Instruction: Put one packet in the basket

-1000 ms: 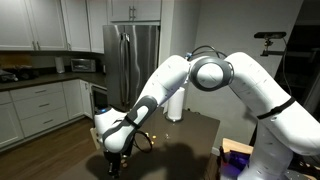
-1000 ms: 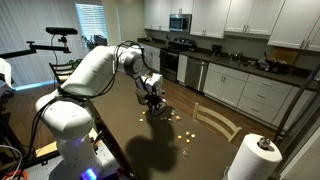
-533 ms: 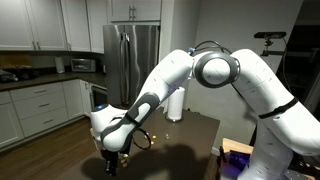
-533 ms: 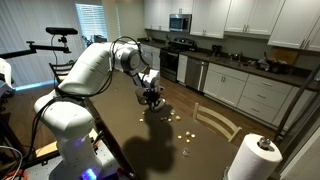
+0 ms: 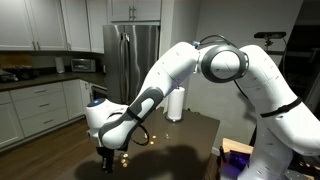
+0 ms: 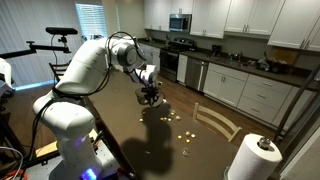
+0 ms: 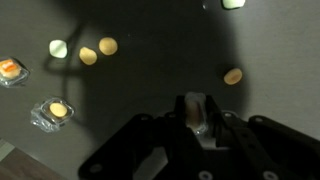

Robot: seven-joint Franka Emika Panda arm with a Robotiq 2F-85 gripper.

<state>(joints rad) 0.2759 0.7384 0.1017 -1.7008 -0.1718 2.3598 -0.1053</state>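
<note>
The packet in my gripper is hanging over loose packets, so next it needs to move mostly sideways, to my left, and only a little outward before it's time to let go.
My gripper [image 7: 200, 122] is shut on a small clear packet [image 7: 196, 105] with yellowish contents and holds it above the dark table. The gripper shows in both exterior views [image 5: 106, 158] [image 6: 150, 97], clear of the tabletop. Several small yellowish packets lie loose on the table below [image 7: 88, 56] [image 7: 232, 76] [image 6: 181, 125]. Two clear-lidded packets [image 7: 52, 111] lie at the left of the wrist view. The basket is out of view in every frame.
A light wooden chair back [image 6: 216, 121] stands at the table's far side. A paper towel roll stands on the table [image 6: 256, 158] [image 5: 176, 103]. The dark table [image 6: 150, 150] ends near the gripper [image 7: 12, 160]. Kitchen cabinets and a fridge [image 5: 133, 60] stand behind.
The arm has lifted the gripper and its packet higher over the table, with only a small shift sideways. The packet stays gripped.
</note>
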